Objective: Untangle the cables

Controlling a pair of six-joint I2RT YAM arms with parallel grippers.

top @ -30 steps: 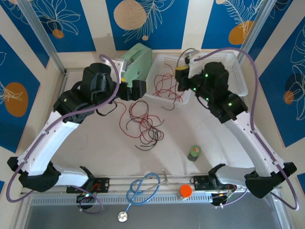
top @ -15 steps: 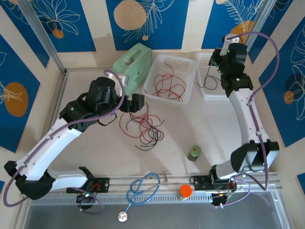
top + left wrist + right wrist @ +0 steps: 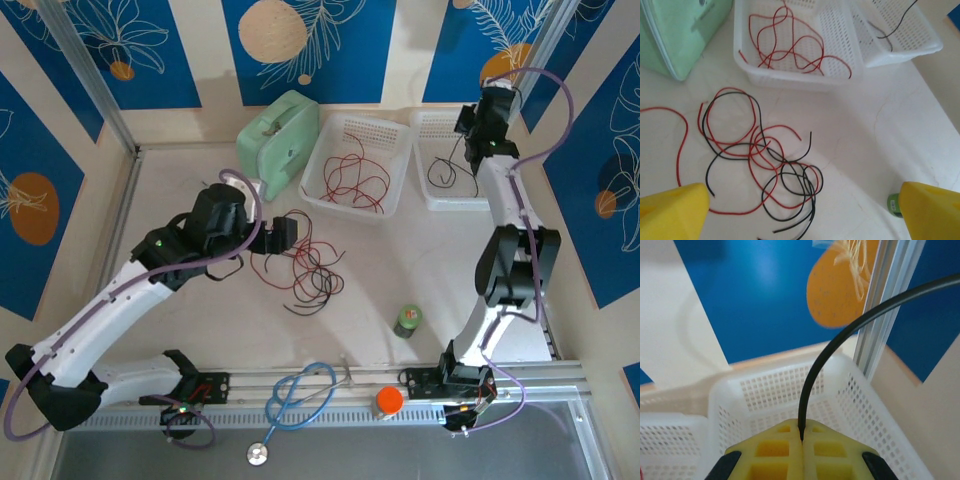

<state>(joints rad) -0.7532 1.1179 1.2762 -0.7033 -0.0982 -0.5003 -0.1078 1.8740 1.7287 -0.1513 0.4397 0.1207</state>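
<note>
The white basket where the black cable trails sits below my right gripper, so I will tip the gripper downward and lower it inside to release the cable.
A tangle of red and black cables (image 3: 300, 265) lies on the table's middle; in the left wrist view the same tangle (image 3: 765, 160) sits just ahead of my fingers. My left gripper (image 3: 285, 232) hovers at the tangle's upper left edge, open and empty (image 3: 802, 215). Red cables lie loose in the left white basket (image 3: 322, 140). My right gripper (image 3: 468, 135) hangs over the right white basket (image 3: 428, 203), shut (image 3: 801, 432) on a black cable (image 3: 840, 345) whose free end trails into that basket (image 3: 442, 175).
A mint-green case (image 3: 280, 140) stands behind the tangle, beside the left basket. A small green can (image 3: 408, 320) sits right of the tangle. A blue stethoscope (image 3: 300, 390) and an orange cap (image 3: 389, 401) rest on the front rail.
My right arm swung from the left basket to the far right basket, carrying the black cable. My left gripper dropped closer to the tangle.
</note>
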